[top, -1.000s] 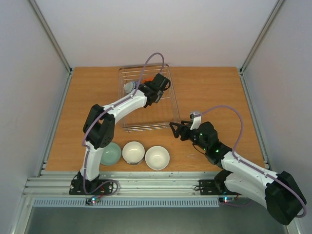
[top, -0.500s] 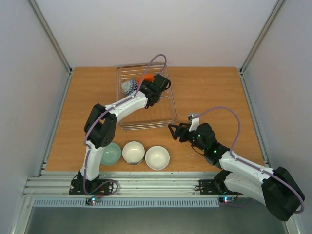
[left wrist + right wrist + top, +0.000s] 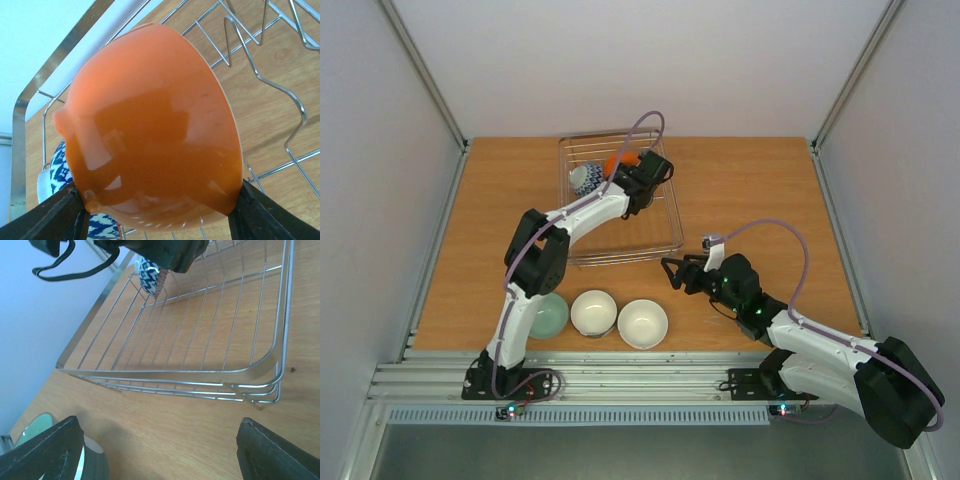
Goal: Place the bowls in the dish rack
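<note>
I should move my open right gripper back and down next, with its fingers on both sides of the white bowl's rim farthest from the beige bowl, and close there, because that part of the rim is clear.
The dish rack lies at the table's far middle. My left gripper reaches into its far end, open at an orange bowl resting on edge in the wires. In the left wrist view the orange bowl fills the picture, the fingers wide open on either side of it. A blue-patterned bowl stands on edge just left of it. Three bowls sit in a row at the near edge: pale green, beige and white. My right gripper hovers open, empty, off the rack's near right corner.
The rack's upright tines stand right of the orange bowl. In the right wrist view the rack's near rim runs across ahead of the open fingers, with the pale green bowl low at the left. White walls enclose the table.
My left gripper has let go of the orange bowl at the rack's far end, beside the blue-patterned bowl, and the rack has slid slightly left. My right gripper has drifted left, staying open.
</note>
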Robot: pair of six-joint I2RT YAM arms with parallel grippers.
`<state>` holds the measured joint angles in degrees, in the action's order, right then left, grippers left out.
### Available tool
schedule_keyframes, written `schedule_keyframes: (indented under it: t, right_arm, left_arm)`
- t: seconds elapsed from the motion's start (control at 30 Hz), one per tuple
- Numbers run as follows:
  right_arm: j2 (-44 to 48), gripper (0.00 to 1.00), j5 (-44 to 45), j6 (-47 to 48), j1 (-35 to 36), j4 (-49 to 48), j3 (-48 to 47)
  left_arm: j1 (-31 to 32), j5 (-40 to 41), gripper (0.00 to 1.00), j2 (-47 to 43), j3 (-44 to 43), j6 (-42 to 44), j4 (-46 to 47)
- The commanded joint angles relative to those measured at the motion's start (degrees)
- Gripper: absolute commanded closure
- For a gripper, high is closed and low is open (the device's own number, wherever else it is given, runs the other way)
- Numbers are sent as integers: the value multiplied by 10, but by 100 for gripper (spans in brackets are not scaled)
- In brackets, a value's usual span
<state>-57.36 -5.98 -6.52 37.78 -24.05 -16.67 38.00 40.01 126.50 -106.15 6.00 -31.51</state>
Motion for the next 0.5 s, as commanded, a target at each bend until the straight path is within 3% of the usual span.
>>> schedule_keyframes:
  t: [0.0,0.23,0.4,0.47]
  right_arm:
    - [5,17,2,-1,8,-15,9]
    - [6,17,4,-1,13,-19,16]
    - [10,17,7,-2,21,-22,19]
    - [14,17,12,-2,24,-21,22]
  left_arm:
    - [-10,-6,100,34,-47,-23,-23]
    - [-12,-25,96,41,-50,-23,-42]
    - [-11,-37,64,48,-59,-26,-61]
    - [-11,-38,43,50,-59,-26,-64]
